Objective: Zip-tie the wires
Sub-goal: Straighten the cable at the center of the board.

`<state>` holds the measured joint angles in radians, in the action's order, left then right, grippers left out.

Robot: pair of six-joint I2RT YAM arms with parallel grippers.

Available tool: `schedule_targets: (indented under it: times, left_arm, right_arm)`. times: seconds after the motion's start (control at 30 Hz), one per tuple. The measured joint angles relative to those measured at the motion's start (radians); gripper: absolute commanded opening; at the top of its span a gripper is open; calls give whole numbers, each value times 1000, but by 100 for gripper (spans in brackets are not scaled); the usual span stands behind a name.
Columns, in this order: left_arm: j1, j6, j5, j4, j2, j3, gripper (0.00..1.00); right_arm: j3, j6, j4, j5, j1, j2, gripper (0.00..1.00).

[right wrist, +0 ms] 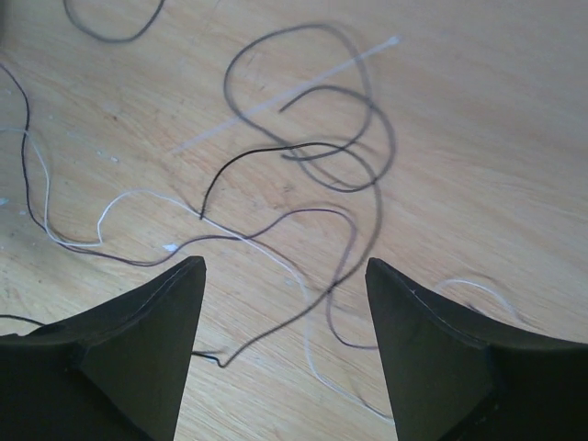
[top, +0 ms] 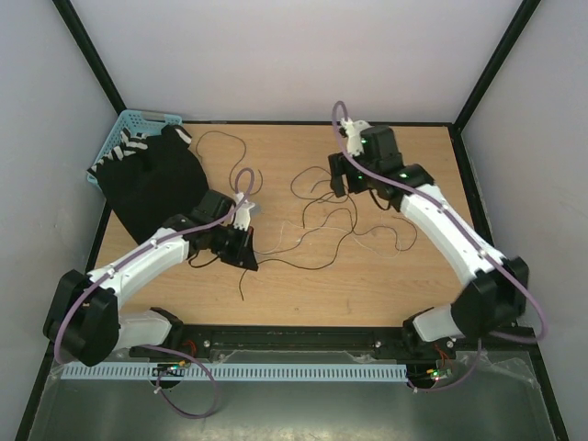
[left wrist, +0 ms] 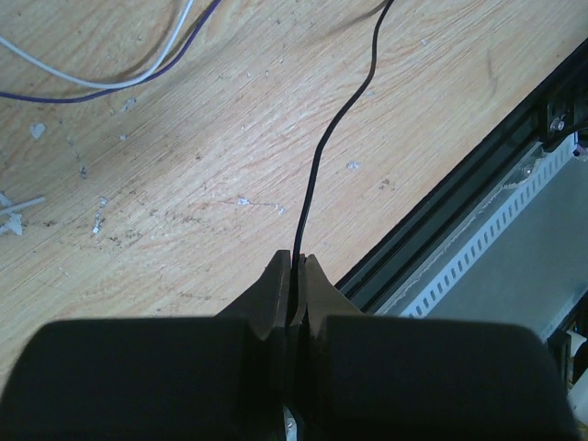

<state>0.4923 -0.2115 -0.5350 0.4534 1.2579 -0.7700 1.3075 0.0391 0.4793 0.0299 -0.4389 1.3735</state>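
The black wire is already in my left gripper. My right gripper next comes down toward the left in the top view, onto that wire's loose end [top: 304,226] [right wrist: 202,216].
The wires [top: 323,217] are thin dark strands lying in loops and curls on the middle of the wooden table [top: 395,276]. My left gripper [top: 244,252] is low at their left end. In the left wrist view it [left wrist: 297,264] is shut on one black wire [left wrist: 318,161] that runs away from the fingertips across the wood. My right gripper [top: 341,186] hovers over the right part of the tangle. In the right wrist view it [right wrist: 283,271] is open and empty, with dark loops [right wrist: 344,156] and a thin white strand [right wrist: 276,253] on the table between its fingers.
A blurred white plastic strip [right wrist: 285,96] lies among the loops. A black cloth [top: 154,181] and a blue basket [top: 117,143] sit at the back left. The black rail [top: 303,338] runs along the near edge and shows in the left wrist view [left wrist: 441,216]. White and purple strands [left wrist: 110,84] lie nearby.
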Motion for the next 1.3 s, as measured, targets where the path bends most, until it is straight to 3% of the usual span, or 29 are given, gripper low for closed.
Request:
schedule_targets:
  times: [0.27, 0.6, 1.0, 1.3]
  left_arm:
    - [2, -3, 0, 4, -18, 27, 0]
    - [9, -24, 21, 4, -34, 33, 0]
    - [10, -26, 31, 4, -37, 36, 0]
    - [11, -31, 40, 4, -50, 37, 0]
  right_arm:
    - [-4, 69, -76, 35, -95, 288, 73]
    - [17, 126, -159, -20, -142, 471, 66]
    - [62, 152, -199, -61, -190, 606, 58]
    - [75, 163, -216, -76, -192, 650, 41]
